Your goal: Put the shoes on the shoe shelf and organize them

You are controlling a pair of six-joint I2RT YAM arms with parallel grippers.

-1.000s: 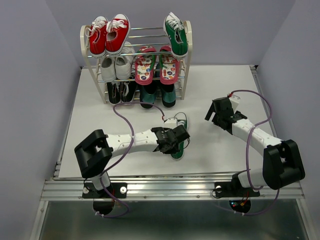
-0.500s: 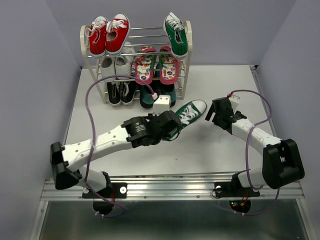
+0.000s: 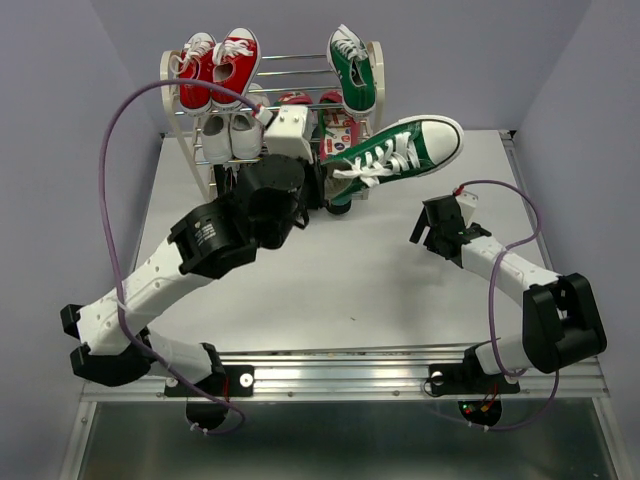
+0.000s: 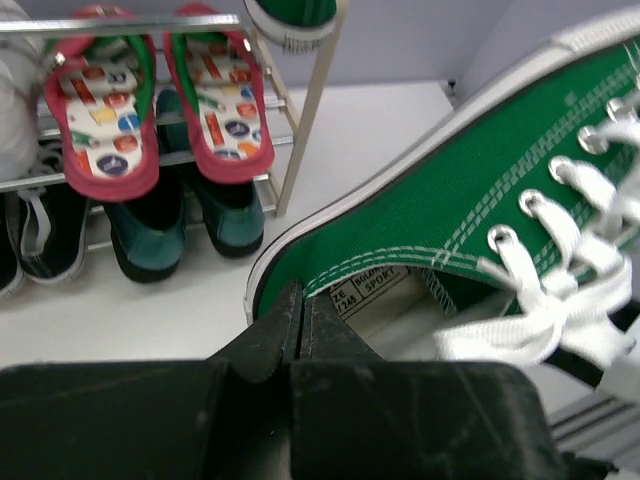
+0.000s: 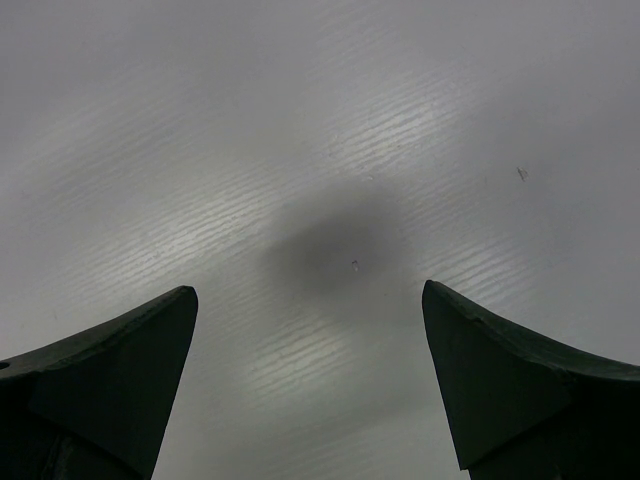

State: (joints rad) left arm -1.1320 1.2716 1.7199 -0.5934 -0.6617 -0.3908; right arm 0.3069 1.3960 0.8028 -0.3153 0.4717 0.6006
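The sneaker's mate lies beside the gap on the bare top-level rails, so the left gripper will next swing outward, turn the sneaker's toe outward, lower the sneaker onto those rails and let it go.
My left gripper (image 3: 332,168) is shut on the heel rim of a green sneaker (image 3: 402,150) with white laces and holds it in the air, toe pointing right, just in front of the shoe shelf (image 3: 373,120). In the left wrist view my fingertips (image 4: 300,300) pinch the sneaker's heel edge (image 4: 470,190). The other green sneaker (image 3: 352,68) lies on the top tier at the right. The red flip-flops (image 4: 100,120) sit on the middle tier and the dark teal slip-ons (image 4: 145,230) on the bottom tier. My right gripper (image 3: 425,232) is open and empty over the bare table (image 5: 310,150).
Red sneakers (image 3: 215,70) lie on the top tier at the left, white sneakers (image 3: 230,135) below them, and a black sneaker (image 4: 35,230) at the bottom left. My left arm stretches up over the table's left side. Grey walls close in both sides.
My left arm has lifted the green sneaker off the table and carried it up and back toward the shelf's right side. The right arm has stayed still.
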